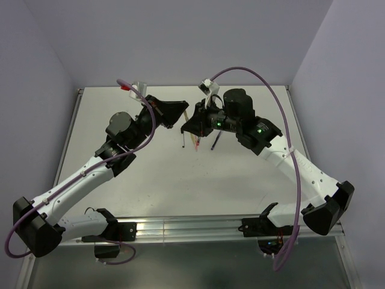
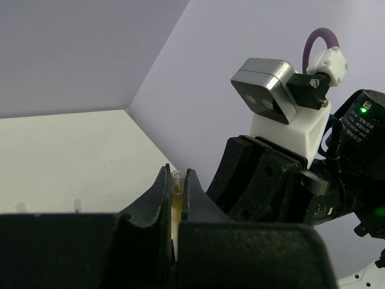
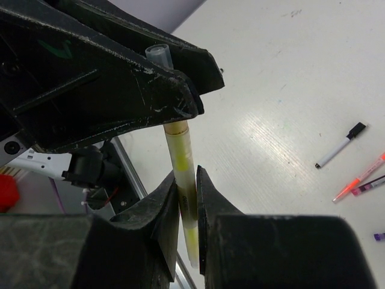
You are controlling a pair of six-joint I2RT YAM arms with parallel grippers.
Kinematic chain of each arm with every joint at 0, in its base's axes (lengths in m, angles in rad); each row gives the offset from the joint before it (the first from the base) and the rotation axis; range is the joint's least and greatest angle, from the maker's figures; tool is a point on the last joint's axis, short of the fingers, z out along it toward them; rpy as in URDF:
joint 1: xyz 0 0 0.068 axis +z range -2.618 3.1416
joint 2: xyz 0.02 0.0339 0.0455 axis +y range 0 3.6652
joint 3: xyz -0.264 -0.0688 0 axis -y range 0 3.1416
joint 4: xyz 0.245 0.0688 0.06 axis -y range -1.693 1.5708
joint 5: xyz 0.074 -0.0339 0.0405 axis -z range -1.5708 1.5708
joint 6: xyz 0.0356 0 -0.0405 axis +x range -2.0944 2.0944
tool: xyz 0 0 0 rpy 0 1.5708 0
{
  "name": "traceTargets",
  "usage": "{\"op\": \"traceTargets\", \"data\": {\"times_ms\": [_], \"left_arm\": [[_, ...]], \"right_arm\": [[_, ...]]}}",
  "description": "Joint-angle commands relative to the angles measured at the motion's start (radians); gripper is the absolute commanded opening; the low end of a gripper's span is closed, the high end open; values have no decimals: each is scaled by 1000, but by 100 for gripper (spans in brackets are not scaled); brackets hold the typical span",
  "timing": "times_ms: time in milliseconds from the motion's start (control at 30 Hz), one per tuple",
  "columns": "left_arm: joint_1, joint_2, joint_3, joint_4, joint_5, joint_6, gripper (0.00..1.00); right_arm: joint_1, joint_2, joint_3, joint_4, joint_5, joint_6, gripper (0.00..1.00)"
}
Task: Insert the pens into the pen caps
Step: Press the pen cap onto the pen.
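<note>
The yellow pen is now inside its cap, so I should next lower my left gripper to the tabletop (image 1: 189, 143) beside the orange pen, fingers tilting down, and release it.
My left gripper (image 2: 175, 176) is shut on a whitish-clear pen cap (image 2: 177, 183), held upright between its fingers. My right gripper (image 3: 187, 174) is shut on a yellow pen (image 3: 179, 147). The pen's upper end goes in between the left gripper's fingers (image 3: 138, 84), and the cap's tip (image 3: 159, 55) sticks out above them. In the top view the two grippers meet above the far middle of the table, left (image 1: 175, 112) and right (image 1: 195, 123). A white-black pen (image 3: 338, 147), an orange pen (image 3: 360, 178) and a dark purple pen (image 3: 370, 186) lie on the table.
Two small whitish ends of pens lying on the table show in the left wrist view. Thin pens (image 1: 183, 138) (image 1: 215, 141) lie on the table below the grippers. A metal rail (image 1: 186, 227) runs along the near edge. Walls close the back and sides.
</note>
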Motion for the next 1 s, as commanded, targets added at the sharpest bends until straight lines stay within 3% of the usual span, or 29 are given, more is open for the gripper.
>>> {"op": "traceTargets", "data": {"times_ms": [0, 233, 400, 467, 633, 967], "left_arm": [[-113, 7, -34, -337, 234, -34, 0], [-54, 33, 136, -415, 6, -41, 0], [52, 143, 355, -475, -79, -115, 0], [84, 190, 462, -512, -70, -124, 0], [169, 367, 662, -688, -50, -118, 0], [232, 730, 922, -998, -56, 35, 0]], "right_arm": [[-87, -19, 131, 473, 215, 45, 0], [-85, -24, 121, 341, 117, 50, 3], [-85, -35, 81, 222, 10, 36, 32], [-85, -47, 49, 185, 3, 28, 38], [-85, -104, -43, 97, 62, 10, 50], [-87, -164, -148, -7, 288, 50, 59]]}}
